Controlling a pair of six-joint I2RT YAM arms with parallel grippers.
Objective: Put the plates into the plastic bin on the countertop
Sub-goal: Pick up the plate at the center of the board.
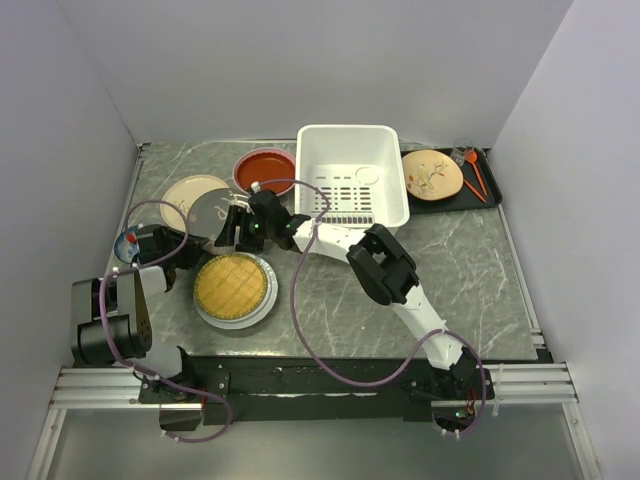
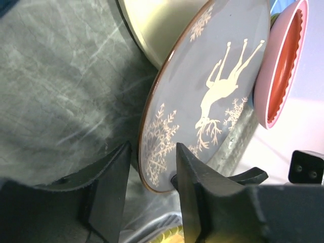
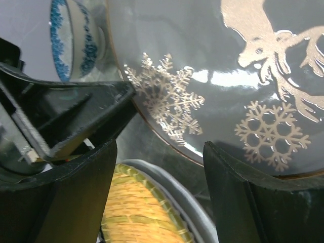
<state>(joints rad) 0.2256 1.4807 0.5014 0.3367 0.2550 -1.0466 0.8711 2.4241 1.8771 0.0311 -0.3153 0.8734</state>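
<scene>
I need to move the parted fingers of my left gripper outward next, so they are on both sides of the dark plate's rim (image 1: pixel 191 226) (image 2: pixel 143 122), and close them, because that rim continues outward past the fingers.
A dark plate (image 1: pixel 212 208) with a gold deer and snowflakes stands tilted at the left of the countertop (image 1: pixel 470 270). Its lower rim (image 2: pixel 157 172) lies between the parted fingers of my left gripper (image 2: pixel 152 152), which is open. My right gripper (image 3: pixel 159 152) is open too, at the right edge of the same plate (image 3: pixel 228 66), facing the left gripper (image 3: pixel 76 111). Around it are a cream plate (image 1: pixel 185 190), a red bowl (image 1: pixel 265 170) and a yellow lattice-topped pie (image 1: pixel 235 288). The white plastic bin (image 1: pixel 385 200) sits at the back centre.
A black tray (image 1: pixel 478 200) at the back right holds a cream plate with a branch (image 1: pixel 432 175) and orange utensils (image 1: pixel 473 172). A small blue patterned bowl (image 1: pixel 127 243) stands by the left wall. Both arms cross the left half of the countertop.
</scene>
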